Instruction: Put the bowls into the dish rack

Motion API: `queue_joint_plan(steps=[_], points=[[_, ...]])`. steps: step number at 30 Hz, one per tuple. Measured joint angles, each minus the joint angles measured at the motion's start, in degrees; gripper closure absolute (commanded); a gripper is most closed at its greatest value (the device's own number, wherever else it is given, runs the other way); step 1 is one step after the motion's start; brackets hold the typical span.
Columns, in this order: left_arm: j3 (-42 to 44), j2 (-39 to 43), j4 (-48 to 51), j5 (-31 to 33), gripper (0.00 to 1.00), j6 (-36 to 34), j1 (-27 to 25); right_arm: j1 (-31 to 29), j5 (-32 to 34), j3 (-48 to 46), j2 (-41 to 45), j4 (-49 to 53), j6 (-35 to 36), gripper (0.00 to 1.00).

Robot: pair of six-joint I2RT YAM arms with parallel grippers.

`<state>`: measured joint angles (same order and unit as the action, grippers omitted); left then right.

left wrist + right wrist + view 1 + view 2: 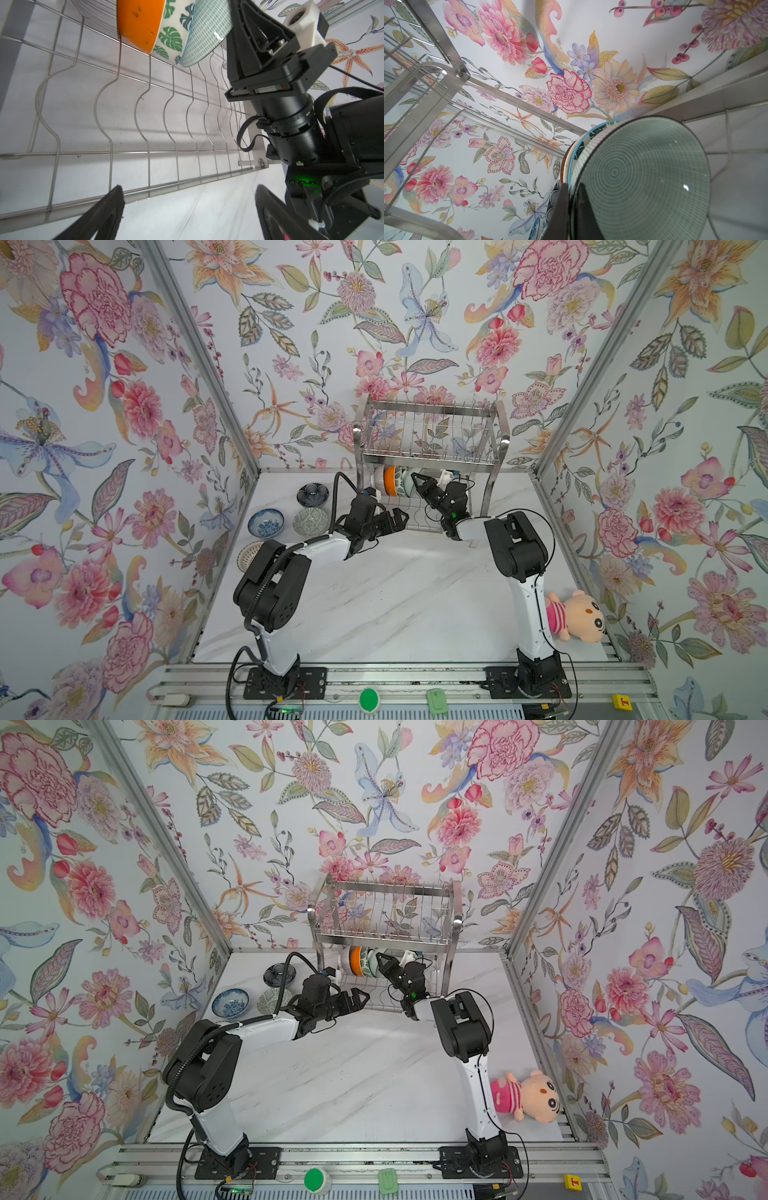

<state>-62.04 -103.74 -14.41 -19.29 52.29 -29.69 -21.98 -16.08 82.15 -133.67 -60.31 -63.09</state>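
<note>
My right gripper eases down and slightly toward the green leaf bowl (172,35) onto the lower shelf's wires next, then releases, since the teal bowl is still held just above the wires.
The dish rack (502,456) (456,936) stands at the back of the table. On its lower shelf (145,116) three bowls stand on edge side by side: a white ribbed bowl, an orange bowl (137,22) and a green leaf bowl (172,35), and a teal patterned bowl (204,35) (639,176) is held beside them just above the wires. My right gripper (415,480) (380,960) (572,187) is shut on the teal bowl's rim, one finger inside and one outside. My left gripper (399,517) (360,997) (189,188) is open and empty, just in front of the lower shelf's front edge.
On the table left of the rack sit a dark navy bowl (312,494), a blue-white floral bowl (266,523), a grey-green bowl (310,521) and a tan lattice bowl (248,556), the last partly hidden by the left arm. A pink-striped plush toy (575,616) lies at the front right.
</note>
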Motion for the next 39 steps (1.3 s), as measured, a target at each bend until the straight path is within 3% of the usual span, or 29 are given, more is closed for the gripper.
queue_joint_plan(steps=[15,21,24,39], points=[[0.00,0.00,0.90,0.00,0.01,-0.70,0.44,0.22,2.14,1.14,-2.23,-0.55,-1.03,1.00],[0.00,0.00,0.90,0.00,0.01,-0.72,0.44,0.22,2.40,1.16,-2.21,0.11,-0.15,0.94],[0.00,0.00,0.90,0.00,0.01,-0.72,0.44,0.22,2.40,1.36,-2.21,0.68,0.35,0.87],[0.02,0.02,0.90,0.02,0.01,-0.68,0.44,0.22,2.34,1.44,-2.10,2.97,0.92,0.81]])
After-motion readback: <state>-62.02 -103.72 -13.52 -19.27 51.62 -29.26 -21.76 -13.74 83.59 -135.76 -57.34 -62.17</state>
